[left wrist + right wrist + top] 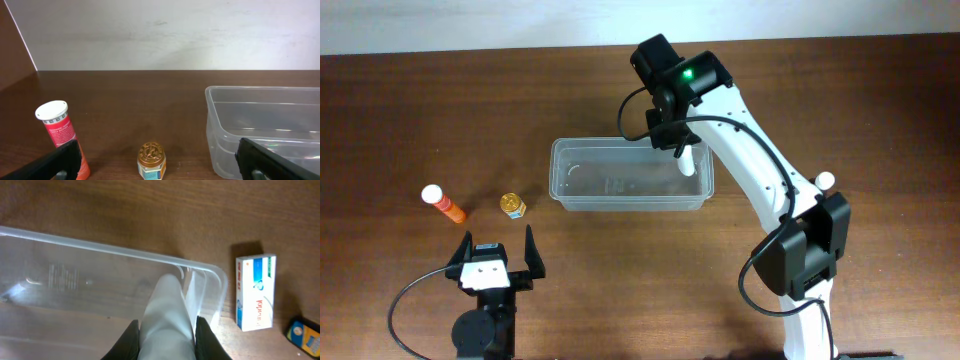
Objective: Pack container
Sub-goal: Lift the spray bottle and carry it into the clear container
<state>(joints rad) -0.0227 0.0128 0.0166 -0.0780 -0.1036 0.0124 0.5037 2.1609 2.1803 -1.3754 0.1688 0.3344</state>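
Note:
The container's end by the white-and-blue box is open below my right gripper, so it should lower the white bottle in there and release it next.
The clear plastic container [630, 203] stands mid-table, and nothing shows lying in it. My right gripper [678, 148] is shut on a white bottle [689, 163] and holds it over the container's right end. In the right wrist view the bottle [167, 310] fills the space between my fingers [166, 327], above the container's rim [100, 247]. My left gripper [498, 243] is open and empty near the front left. In the left wrist view it [157, 147] faces a small gold-lidded jar [151, 161], with the container [260, 107] to the right.
An orange tube with a white cap [444, 204] stands left of the jar [513, 205]; the tube also shows in the left wrist view [60, 130]. A white-and-blue box [255, 292] and a blue-yellow item [306, 335] lie right of the container. A white cap [825, 180] shows beside the right arm.

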